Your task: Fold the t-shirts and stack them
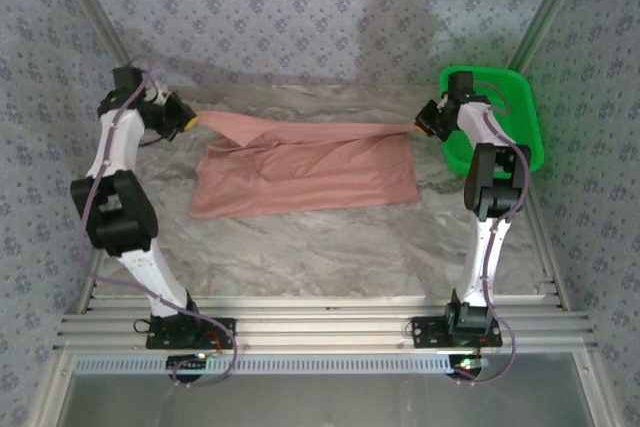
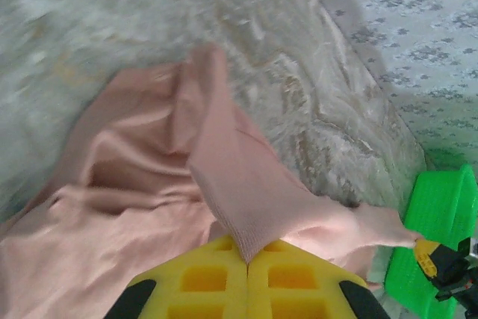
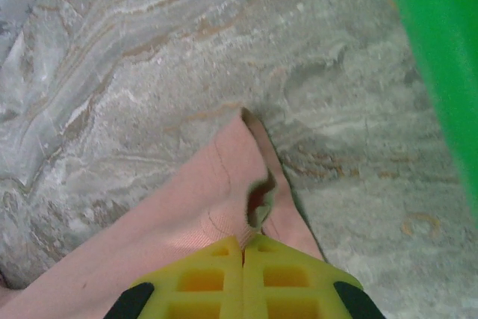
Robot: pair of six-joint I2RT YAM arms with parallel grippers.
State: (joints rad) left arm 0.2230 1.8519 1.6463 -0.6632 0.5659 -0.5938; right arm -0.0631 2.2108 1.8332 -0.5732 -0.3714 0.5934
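The shirt's far corner hangs raised, so my left gripper next lowers back to the shirt's flat side edge, below and nearer my base, and releases.
A salmon-pink t-shirt lies spread across the middle of the table, its far edge lifted and stretched between the two arms. My left gripper is shut on the shirt's far left corner; in the left wrist view the cloth runs into the closed yellow jaws of the left gripper. My right gripper is shut on the far right corner, and the right wrist view shows the pink hem pinched at the right gripper. The shirt's print is hidden.
A green plastic basket stands at the back right, close behind the right arm; it also shows as a green basket and a green wall. Patterned walls close in the marbled table on three sides.
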